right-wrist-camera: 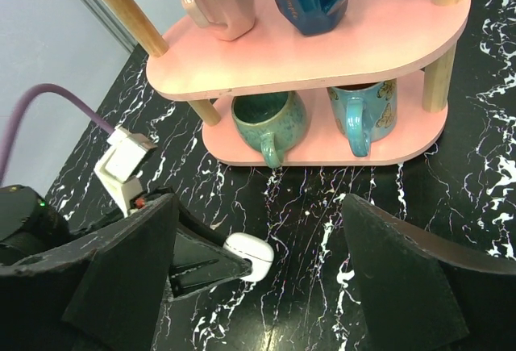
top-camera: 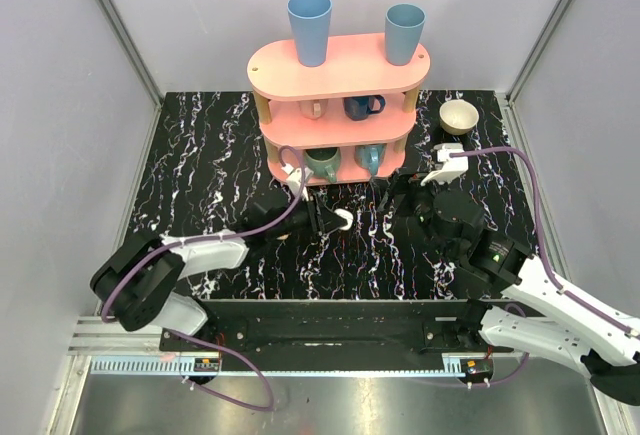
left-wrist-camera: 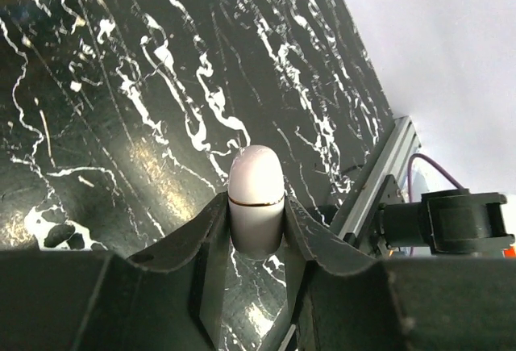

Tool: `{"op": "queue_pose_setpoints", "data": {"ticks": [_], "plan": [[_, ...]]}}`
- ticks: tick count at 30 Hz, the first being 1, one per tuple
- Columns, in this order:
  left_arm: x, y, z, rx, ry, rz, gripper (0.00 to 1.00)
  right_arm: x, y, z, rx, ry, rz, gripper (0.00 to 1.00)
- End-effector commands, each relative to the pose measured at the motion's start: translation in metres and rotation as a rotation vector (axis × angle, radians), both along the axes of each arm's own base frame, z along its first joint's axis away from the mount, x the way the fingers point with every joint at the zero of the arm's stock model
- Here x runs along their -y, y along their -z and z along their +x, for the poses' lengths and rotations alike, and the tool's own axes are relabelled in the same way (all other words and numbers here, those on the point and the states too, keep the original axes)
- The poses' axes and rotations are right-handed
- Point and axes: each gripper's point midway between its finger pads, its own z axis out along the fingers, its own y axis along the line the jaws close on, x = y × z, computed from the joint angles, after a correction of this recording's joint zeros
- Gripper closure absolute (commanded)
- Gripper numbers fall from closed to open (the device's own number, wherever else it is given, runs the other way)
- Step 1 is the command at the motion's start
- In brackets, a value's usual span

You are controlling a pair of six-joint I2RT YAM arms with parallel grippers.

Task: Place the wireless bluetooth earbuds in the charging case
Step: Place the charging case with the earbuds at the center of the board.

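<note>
I will lower the charging case [top-camera: 344, 220] with my left gripper next, onto the clear black marble in front of the rack, and let go of it there.
My left gripper [top-camera: 336, 221] is shut on a small rounded white charging case [top-camera: 344, 220], held just above the black marble table in front of the rack. In the left wrist view the case [left-wrist-camera: 256, 198] sits upright between the fingers [left-wrist-camera: 197, 242], closed, with a thin gold seam. My right gripper [top-camera: 405, 193] is open and empty, to the right of the case. The right wrist view shows the case [right-wrist-camera: 250, 256] in the left gripper's fingers [right-wrist-camera: 201, 264], below my right gripper [right-wrist-camera: 262, 206]. The earbuds are not in view.
A pink three-tier rack [top-camera: 340, 70] stands at the back, with mugs [right-wrist-camera: 268, 121] on its shelves and two blue cups [top-camera: 309, 27] on top. A beige bowl [top-camera: 459, 115] sits at the back right. An aluminium rail [left-wrist-camera: 379, 177] runs along the table's edge.
</note>
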Motion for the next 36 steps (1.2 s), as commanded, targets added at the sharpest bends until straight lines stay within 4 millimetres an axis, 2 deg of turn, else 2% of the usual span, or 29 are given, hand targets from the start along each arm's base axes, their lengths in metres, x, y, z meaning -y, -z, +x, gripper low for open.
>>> {"op": "queue_pose_setpoints", "data": {"ticks": [1, 3, 4, 10, 16, 17, 20, 27, 30, 36], "plan": [[0.009, 0.004, 0.012, -0.008, -0.046, -0.026, 1.0, -0.002, -0.009, 0.0, 0.015, -0.001, 0.041, 0.11], [0.013, 0.011, 0.011, -0.02, -0.041, -0.026, 1.0, -0.004, -0.007, 0.001, 0.01, -0.007, 0.036, 0.1], [0.014, 0.021, 0.011, -0.042, -0.044, -0.014, 1.0, -0.005, -0.006, 0.001, 0.008, -0.009, 0.034, 0.1], [0.018, 0.031, 0.015, -0.062, -0.056, -0.035, 1.0, -0.007, -0.004, 0.001, 0.0, -0.017, 0.04, 0.1], [0.021, 0.045, 0.017, -0.095, -0.06, -0.035, 0.93, -0.005, -0.001, 0.001, -0.003, -0.007, 0.034, 0.1], [0.019, 0.056, 0.017, -0.111, -0.07, -0.019, 0.93, -0.005, 0.001, 0.001, -0.004, -0.007, 0.032, 0.1], [0.018, 0.06, 0.02, -0.114, -0.093, -0.037, 0.86, -0.005, 0.003, 0.0, -0.007, -0.01, 0.03, 0.1], [0.012, 0.067, 0.022, -0.116, -0.122, 0.003, 0.85, 0.004, 0.001, -0.001, 0.003, 0.016, 0.05, 0.1], [0.007, 0.072, 0.022, -0.123, -0.144, 0.023, 0.78, 0.003, 0.001, -0.003, 0.007, 0.006, 0.046, 0.1], [0.001, 0.077, 0.026, -0.134, -0.183, 0.054, 0.72, 0.0, 0.007, -0.001, -0.007, 0.002, 0.034, 0.09]]}}
